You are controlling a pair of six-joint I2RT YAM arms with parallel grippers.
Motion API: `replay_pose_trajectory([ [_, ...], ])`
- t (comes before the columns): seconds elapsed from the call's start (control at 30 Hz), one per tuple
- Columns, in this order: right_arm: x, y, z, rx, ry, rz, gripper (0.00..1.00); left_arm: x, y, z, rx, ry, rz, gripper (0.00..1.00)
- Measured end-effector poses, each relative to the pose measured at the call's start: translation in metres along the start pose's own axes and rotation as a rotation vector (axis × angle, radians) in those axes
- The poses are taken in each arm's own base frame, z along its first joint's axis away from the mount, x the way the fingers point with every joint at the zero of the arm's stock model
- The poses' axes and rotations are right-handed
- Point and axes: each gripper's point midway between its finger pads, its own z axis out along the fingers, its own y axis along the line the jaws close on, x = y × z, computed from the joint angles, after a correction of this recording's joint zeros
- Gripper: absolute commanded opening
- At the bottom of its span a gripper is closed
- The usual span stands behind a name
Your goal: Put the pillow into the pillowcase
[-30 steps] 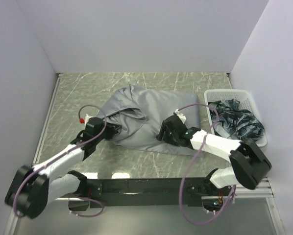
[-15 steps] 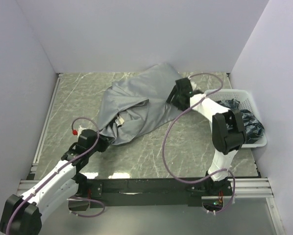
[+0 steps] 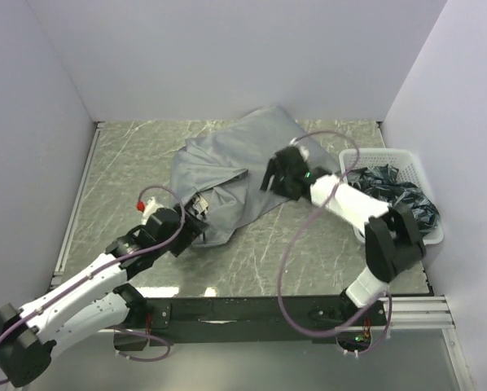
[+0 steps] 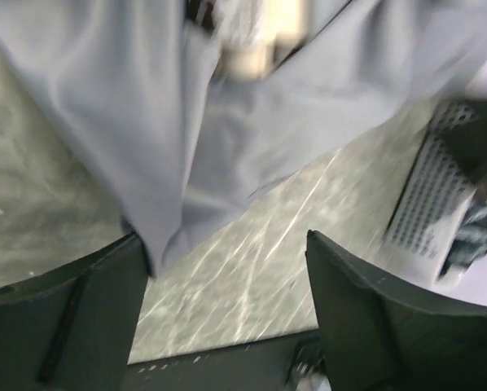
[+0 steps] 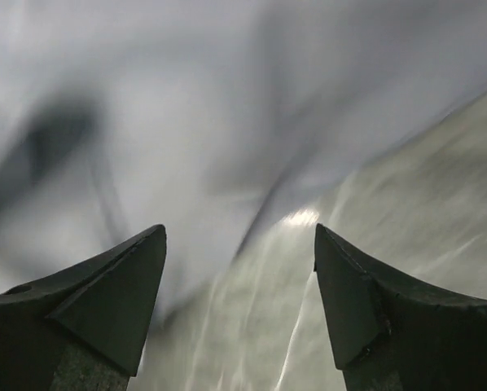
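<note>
I need to move my left gripper outward next, past the opening of the pillowcase and onto the pillowcase's edge farthest from the basket. That edge hangs loose in folds around the pillow.
The grey pillowcase [image 3: 235,163] lies bulging across the middle of the table, its far end raised against the back wall. A pale label with dark marks [image 3: 201,204] shows at its near opening, also blurred in the left wrist view. My left gripper [image 3: 195,223] sits just before that opening, open, with nothing between its fingers. A fold of the pillowcase [image 4: 195,138] hangs down beside its left finger [image 4: 97,301]. My right gripper [image 3: 270,176] is at the sack's right edge, open over grey pillowcase [image 5: 186,122] and table, holding nothing.
A white basket [image 3: 388,154] with dark crumpled material [image 3: 397,201] stands at the right edge of the table, close to the right arm. The basket [image 4: 435,195] also shows in the left wrist view. White walls close in the table on three sides.
My left gripper has opened and let go of the pillowcase's near edge, moving up to the opening. The right gripper drew back from the sack's far end toward the middle.
</note>
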Motion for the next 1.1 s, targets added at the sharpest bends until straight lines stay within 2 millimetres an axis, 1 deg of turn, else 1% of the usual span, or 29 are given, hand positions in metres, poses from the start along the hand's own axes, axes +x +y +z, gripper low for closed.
replay_pose_trajectory([
  [0.03, 0.018, 0.01, -0.009, -0.031, 0.016, -0.028, 0.79, -0.009, -0.005, -0.005, 0.0, -0.034, 0.001, 0.77],
  [0.07, 0.04, 0.024, -0.021, -0.078, 0.03, -0.061, 0.79, -0.018, -0.01, -0.012, -0.001, -0.072, 0.0, 0.7],
  [0.13, 0.084, 0.048, -0.044, -0.176, 0.061, -0.117, 0.79, -0.036, -0.017, -0.02, -0.016, -0.142, 0.001, 0.66],
  [0.2, 0.122, 0.065, -0.061, -0.247, 0.098, -0.157, 0.79, -0.055, -0.017, -0.022, -0.058, -0.204, 0.007, 0.63],
  [0.27, 0.146, 0.077, -0.069, -0.281, 0.122, -0.176, 0.79, -0.073, -0.008, -0.019, -0.123, -0.254, 0.013, 0.62],
  [0.33, 0.159, 0.084, -0.072, -0.299, 0.132, -0.18, 0.79, -0.085, 0.005, -0.011, -0.212, -0.286, 0.041, 0.61],
  [0.43, 0.173, 0.093, -0.075, -0.326, 0.136, -0.164, 0.79, -0.087, 0.021, 0.0, -0.296, -0.275, 0.106, 0.62],
  [0.47, 0.176, 0.095, -0.074, -0.333, 0.135, -0.155, 0.78, -0.086, 0.022, 0.002, -0.302, -0.269, 0.124, 0.63],
  [0.53, 0.18, 0.094, -0.07, -0.332, 0.135, -0.141, 0.78, -0.086, 0.021, 0.004, -0.296, -0.264, 0.149, 0.62],
  [0.63, 0.186, 0.094, -0.06, -0.326, 0.14, -0.122, 0.77, -0.09, 0.012, 0.008, -0.261, -0.275, 0.172, 0.61],
  [0.67, 0.187, 0.095, -0.057, -0.327, 0.141, -0.119, 0.77, -0.09, 0.01, 0.011, -0.258, -0.277, 0.18, 0.57],
  [0.77, 0.193, 0.1, -0.047, -0.338, 0.147, -0.108, 0.76, -0.089, 0.011, 0.025, -0.289, -0.259, 0.206, 0.54],
  [0.93, 0.199, 0.107, -0.037, -0.356, 0.154, -0.092, 0.75, -0.086, 0.015, 0.051, -0.357, -0.219, 0.244, 0.56],
  [1.03, 0.203, 0.11, -0.032, -0.363, 0.159, -0.088, 0.74, -0.089, 0.009, 0.057, -0.361, -0.22, 0.251, 0.57],
  [1.1, 0.207, 0.112, -0.029, -0.368, 0.164, -0.086, 0.74, -0.096, 0.0, 0.06, -0.36, -0.235, 0.258, 0.56],
])
